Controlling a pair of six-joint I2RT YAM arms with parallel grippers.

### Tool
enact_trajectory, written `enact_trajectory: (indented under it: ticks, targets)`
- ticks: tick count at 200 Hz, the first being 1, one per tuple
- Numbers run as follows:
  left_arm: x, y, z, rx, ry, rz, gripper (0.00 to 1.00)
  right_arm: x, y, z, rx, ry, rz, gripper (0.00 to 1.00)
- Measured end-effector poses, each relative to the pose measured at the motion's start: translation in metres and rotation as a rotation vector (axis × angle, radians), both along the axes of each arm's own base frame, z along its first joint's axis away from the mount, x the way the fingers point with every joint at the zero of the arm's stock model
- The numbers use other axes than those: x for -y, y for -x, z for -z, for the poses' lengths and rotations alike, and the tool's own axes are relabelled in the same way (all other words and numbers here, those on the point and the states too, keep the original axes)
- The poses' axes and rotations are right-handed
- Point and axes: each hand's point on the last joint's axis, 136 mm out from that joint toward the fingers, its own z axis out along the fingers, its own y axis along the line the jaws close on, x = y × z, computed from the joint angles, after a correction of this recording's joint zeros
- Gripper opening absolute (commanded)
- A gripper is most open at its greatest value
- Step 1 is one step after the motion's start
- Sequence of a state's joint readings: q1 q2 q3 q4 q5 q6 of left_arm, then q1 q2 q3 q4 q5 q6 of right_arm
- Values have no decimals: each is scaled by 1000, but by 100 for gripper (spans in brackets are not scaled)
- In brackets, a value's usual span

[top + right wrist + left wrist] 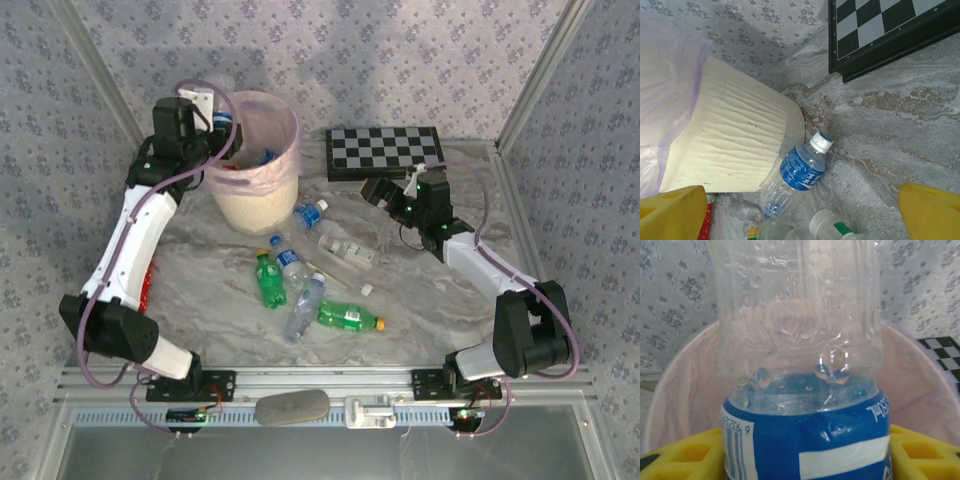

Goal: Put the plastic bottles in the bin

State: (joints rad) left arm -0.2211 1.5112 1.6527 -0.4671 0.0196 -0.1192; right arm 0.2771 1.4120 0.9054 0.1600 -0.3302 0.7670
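My left gripper is holding the clear bottle, and the middle of the bin's pink-lined opening (262,132) (902,375) is below, toward the chessboard. Next it needs to move that way over the opening and let go of the bottle.
Over the rim of the cream bin (255,205) with its pink bag, my left gripper (222,122) is shut on a clear bottle with a blue label (800,365). Yellow fingers (680,455) press it from both sides, and the bin's pink lining (685,390) lies behind it. Several bottles lie on the marble table, among them a green one (268,280) and a green one with an orange cap (350,317). Another blue-labelled bottle (800,170) lies against the bin's base (730,145). My right gripper (802,215) hangs open above it, holding nothing.
A black-and-white chessboard (385,150) lies at the back right of the table, close to the right gripper (385,192). A red object (150,285) sits by the left arm. A grey pad (290,407) rests on the front rail. Patterned walls close in the table.
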Motion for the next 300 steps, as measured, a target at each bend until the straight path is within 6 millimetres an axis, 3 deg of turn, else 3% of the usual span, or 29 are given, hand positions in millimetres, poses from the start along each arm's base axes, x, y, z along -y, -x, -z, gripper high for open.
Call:
enact_trajectory:
  ticks: [40,86,131,194,220,260,280,300]
  targets:
    - [-3,-21,34,-109,-39,-16,54,0,0,0,-1,-1,-2,99]
    - [-3,-23,61,-200,-63,-15,63,0,1,1,-6,1,-3,99]
    - [-3,-25,57,-200,-63,-18,84,3,7,-6,9,12,0,99]
    - [-2,-23,48,-183,-42,-33,92,9,13,-12,26,42,9,99]
    - [13,-6,29,-127,-32,5,93,7,15,-6,17,66,-3,99]
    - [67,47,-7,27,7,156,94,-7,16,20,-70,181,-75,99]
    - [83,68,-5,63,33,206,95,-19,14,30,-103,260,-131,99]
    - [95,83,12,61,56,236,100,-29,16,40,-124,342,-185,99]
